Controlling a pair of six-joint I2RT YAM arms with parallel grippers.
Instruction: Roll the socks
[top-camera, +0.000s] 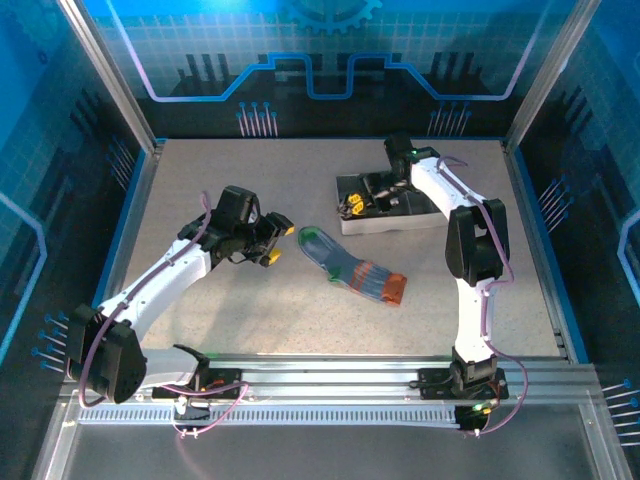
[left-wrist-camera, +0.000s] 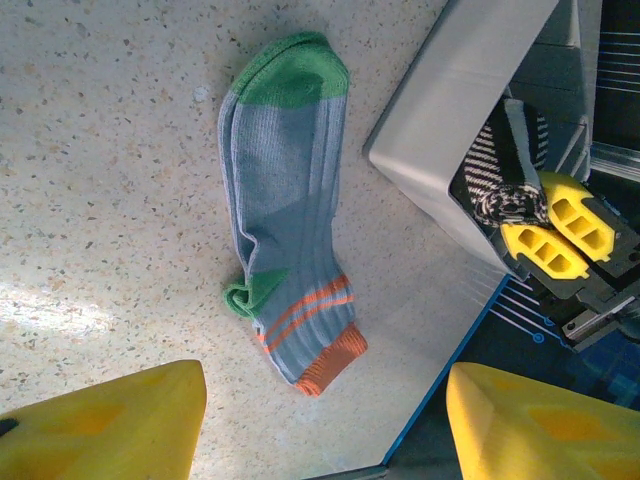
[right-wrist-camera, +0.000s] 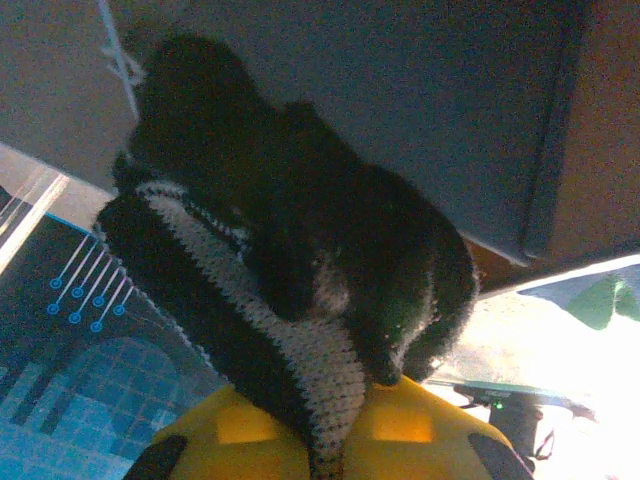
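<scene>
The grey tray's end section (right-wrist-camera: 420, 125) is directly below my right gripper. Next I will lower my right gripper slightly and open its fingers to release the black sock.
The blue-grey striped sock (top-camera: 355, 268) lies flat on the table, green toe toward the back and orange-red cuff toward the front right. My left gripper (top-camera: 277, 240) hovers just left of its toe, open and holding nothing. In the left wrist view the same sock (left-wrist-camera: 290, 200) stretches out beyond the wide-apart yellow fingers (left-wrist-camera: 110, 420). My right gripper (top-camera: 352, 207) reaches into the grey tray (top-camera: 410, 220), shut on the black sock with white stripes (right-wrist-camera: 290, 250). That sock's fabric is pinched between the yellow pads (right-wrist-camera: 250, 430) and bunches up over them.
The grey divided tray (left-wrist-camera: 460, 110) stands at the back right of the speckled table, close behind the striped sock. Blue walls enclose the table on three sides. Bare tabletop (top-camera: 250, 320) spreads in front of the sock and to the left.
</scene>
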